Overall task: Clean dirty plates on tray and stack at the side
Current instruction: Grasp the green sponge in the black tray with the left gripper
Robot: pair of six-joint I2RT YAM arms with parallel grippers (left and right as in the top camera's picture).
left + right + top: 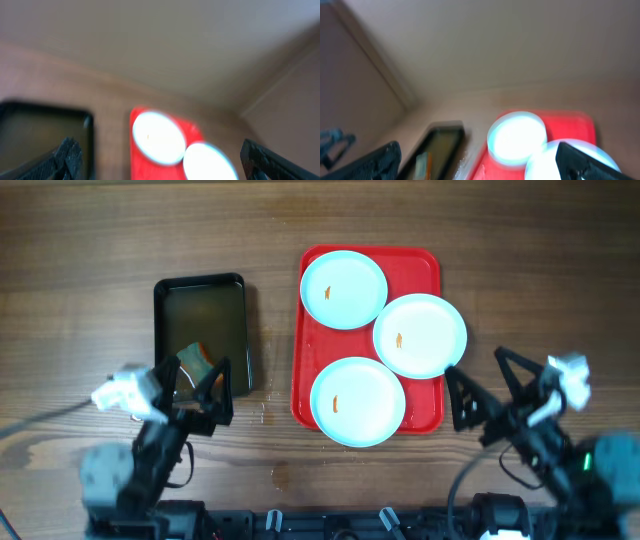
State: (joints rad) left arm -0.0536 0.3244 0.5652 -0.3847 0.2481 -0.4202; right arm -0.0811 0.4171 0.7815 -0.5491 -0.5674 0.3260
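Observation:
The front plate has an orange smear on it, so my right gripper will next go down and to the left in the overhead view onto the front plate's nearest rim (402, 401).
Three pale blue-white plates lie on the red tray (424, 265): one at the back (343, 289), one at the right (420, 334) overhanging the rim, one at the front (358, 401). Each has a small orange smear. My left gripper (204, 380) is open and empty over the near end of the black tray (200, 335). My right gripper (488, 388) is open and empty just right of the red tray's front right corner. The blurred left wrist view shows two plates (157, 137) (210, 162) on the red tray (136, 150). The right wrist view shows plates (516, 137) too.
The black tray holds murky liquid and a sponge (195, 360) with an orange side near its front. Water drops lie on the wooden table (100, 270) between the two trays. The black tray also shows in the left wrist view (45, 130) and right wrist view (440, 145).

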